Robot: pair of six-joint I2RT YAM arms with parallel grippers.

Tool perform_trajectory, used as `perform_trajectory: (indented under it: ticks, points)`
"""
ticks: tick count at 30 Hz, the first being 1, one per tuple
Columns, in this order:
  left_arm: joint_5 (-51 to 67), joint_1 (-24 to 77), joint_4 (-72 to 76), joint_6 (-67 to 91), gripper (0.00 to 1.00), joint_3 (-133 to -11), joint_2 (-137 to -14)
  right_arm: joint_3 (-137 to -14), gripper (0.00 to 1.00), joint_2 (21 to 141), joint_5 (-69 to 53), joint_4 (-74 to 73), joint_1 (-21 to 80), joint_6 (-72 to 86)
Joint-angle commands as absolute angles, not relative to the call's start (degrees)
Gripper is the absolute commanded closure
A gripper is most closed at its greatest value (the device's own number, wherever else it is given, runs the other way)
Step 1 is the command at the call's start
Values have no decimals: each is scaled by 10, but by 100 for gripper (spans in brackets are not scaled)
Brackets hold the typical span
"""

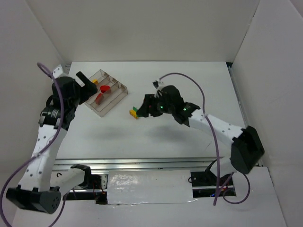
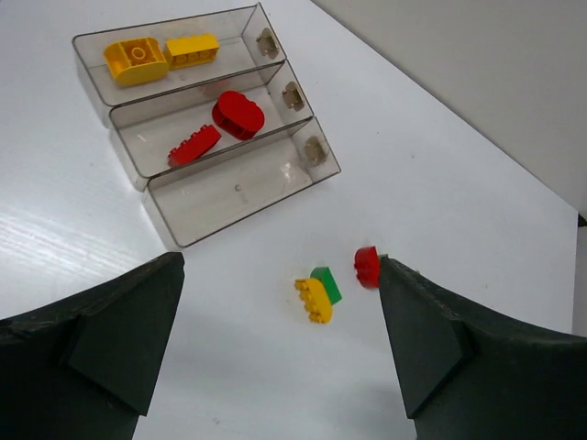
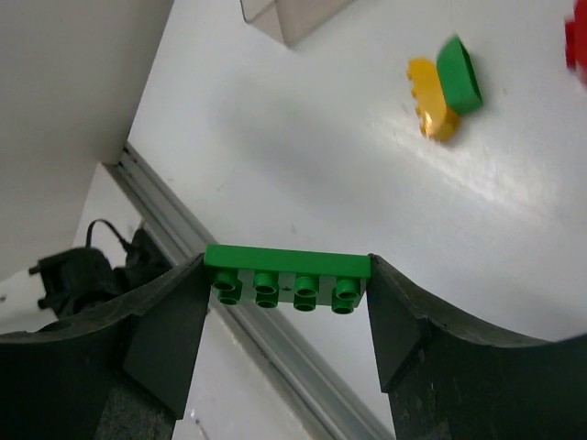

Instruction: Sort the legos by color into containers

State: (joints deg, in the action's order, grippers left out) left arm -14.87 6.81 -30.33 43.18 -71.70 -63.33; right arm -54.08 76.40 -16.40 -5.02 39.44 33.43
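My right gripper should next go left in the top view, over the tray's empty near section, as the others hold yellow and red legos.
The clear three-compartment tray (image 1: pixel 119 86) lies at the back left, also in the left wrist view (image 2: pixel 237 191). Its far compartment holds two yellow legos (image 2: pixel 136 60), the middle one two red legos (image 2: pixel 238 115), and the near one none. A yellow lego (image 2: pixel 315 300) and a green lego (image 2: pixel 326 282) lie touching on the table, with a red lego (image 2: pixel 367 266) beside them. My left gripper (image 2: pixel 280 353) is open and empty, raised near the tray's left end (image 1: pixel 86 81). My right gripper (image 3: pixel 287 302) is shut on a flat green lego plate (image 3: pixel 287 263), held above the table near the loose pair (image 1: pixel 134 112).
White walls enclose the table on three sides. A metal rail (image 3: pixel 275 353) runs along the table's near edge. A purple cable (image 1: pixel 189 78) loops over the right arm. The tray's corner (image 3: pixel 293 18) shows at the top of the right wrist view.
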Motion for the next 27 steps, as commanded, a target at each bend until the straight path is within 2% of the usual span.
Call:
perform_trajectory:
  ticks: [1,8,11,19,27]
  points:
    - [-136,65,-357,363,0,-693,-554,-686,100,867,-105,-88,423,275]
    - [-127,61,-411,303,0,-659,-471,-1081,100,1182,-49,-237,457,182]
    - [-138,60,-392,287,1,-634,-444,-1172,100,1252,-57,-237,460,156]
    - [-122,51,-353,280,0,-546,-448,-1221,100,1314,-43,-144,468,86]
    - [-84,36,-341,270,1,-524,-416,-1259,97,1377,-76,-87,468,66]
